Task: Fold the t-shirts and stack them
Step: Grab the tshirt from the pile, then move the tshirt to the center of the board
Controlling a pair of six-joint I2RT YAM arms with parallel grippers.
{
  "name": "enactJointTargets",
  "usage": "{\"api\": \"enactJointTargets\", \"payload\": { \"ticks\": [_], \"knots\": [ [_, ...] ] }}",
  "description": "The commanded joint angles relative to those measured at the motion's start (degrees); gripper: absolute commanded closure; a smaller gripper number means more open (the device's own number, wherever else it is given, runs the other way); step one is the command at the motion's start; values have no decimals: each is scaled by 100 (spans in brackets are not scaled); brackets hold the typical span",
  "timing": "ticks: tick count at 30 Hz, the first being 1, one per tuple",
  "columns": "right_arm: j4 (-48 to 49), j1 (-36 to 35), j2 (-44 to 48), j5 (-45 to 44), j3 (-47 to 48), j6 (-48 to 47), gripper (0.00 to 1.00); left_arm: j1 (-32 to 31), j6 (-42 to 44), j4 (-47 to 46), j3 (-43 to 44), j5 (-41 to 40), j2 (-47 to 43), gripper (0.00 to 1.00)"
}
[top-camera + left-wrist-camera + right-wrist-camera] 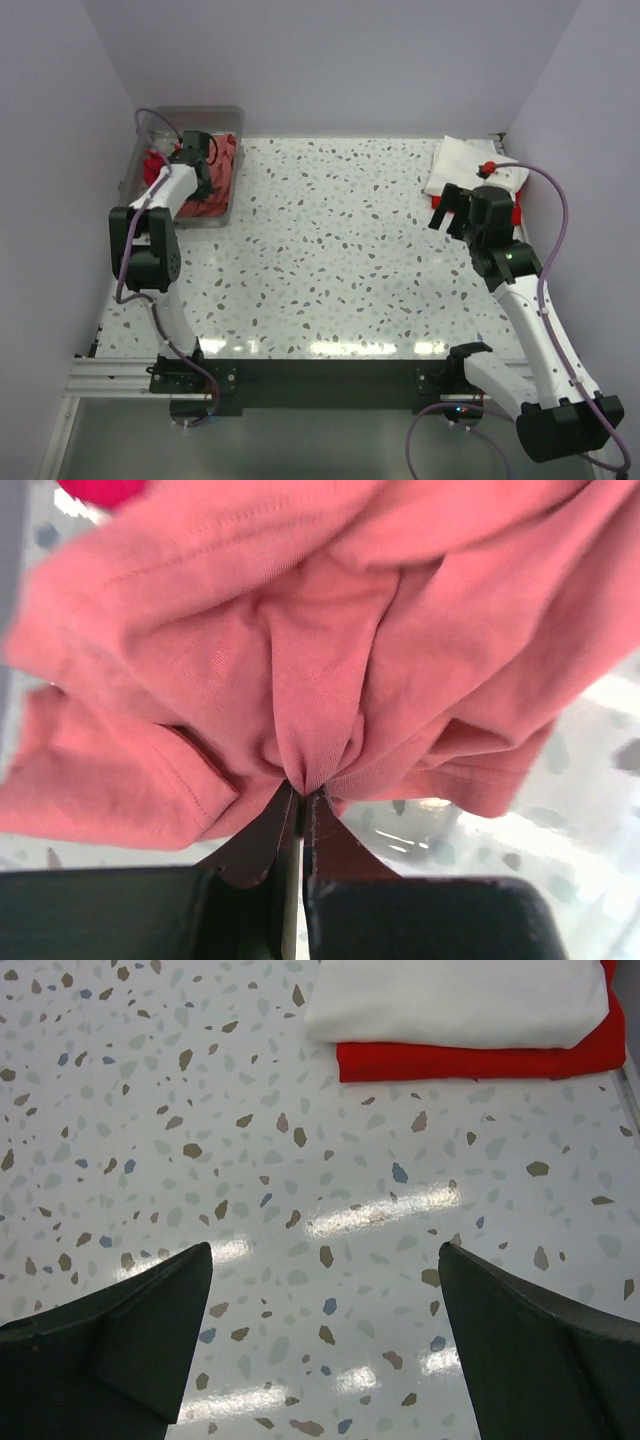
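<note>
The left gripper should lift the fold high out of the bin, then swing toward the middle of the table and let go of the fold there, since the table between the bin and the stack is bare.
In the left wrist view a crumpled faded coral-red t-shirt fills the frame, and my left gripper is shut on a pinched fold of it. From above, that gripper is down in the clear bin with the coral shirt. A darker red cloth lies beside it, and a scrap of it shows at the top of the wrist view. At the back right a folded white t-shirt lies on a folded bright red t-shirt. My right gripper hovers open over bare table just in front of that stack.
The clear plastic bin stands at the table's back left corner against the wall. The speckled tabletop stretches between the two arms. Walls close in on the left, back and right sides.
</note>
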State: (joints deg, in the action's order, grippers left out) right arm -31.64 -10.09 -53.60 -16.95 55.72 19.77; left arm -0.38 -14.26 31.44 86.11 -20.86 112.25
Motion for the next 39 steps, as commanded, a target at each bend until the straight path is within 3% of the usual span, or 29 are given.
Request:
{"api": "enactJointTargets", "payload": {
  "ticks": [1,11,17,21,26,28,31,36,39],
  "knots": [
    [246,-2,-97,165,70,106,1,29,99,159,915,231,-896,100],
    [465,-2,-484,491,158,168,2,21,380,469,3350,1171,-1433,100],
    [483,-11,-607,579,254,167,1,21,416,-94,3132,1822,-2092,100],
    [518,-2,-607,614,272,220,1,-14,135,-287,3088,2846,-2374,100],
    [580,-11,-651,649,264,273,1,-1147,240,-499,3175,3316,-2541,100],
    [589,-2,-686,658,272,291,1,-1419,-162,-682,3149,3921,-2541,100],
    [580,-2,-678,675,281,308,2,-1779,-419,-893,2878,4353,-2602,100],
    [501,-2,-572,649,185,308,1,-2018,-358,-562,1991,4319,-2708,100],
    [466,-2,-528,702,88,326,1,-2036,-297,-228,1288,3855,-2761,60]
  ]
}}
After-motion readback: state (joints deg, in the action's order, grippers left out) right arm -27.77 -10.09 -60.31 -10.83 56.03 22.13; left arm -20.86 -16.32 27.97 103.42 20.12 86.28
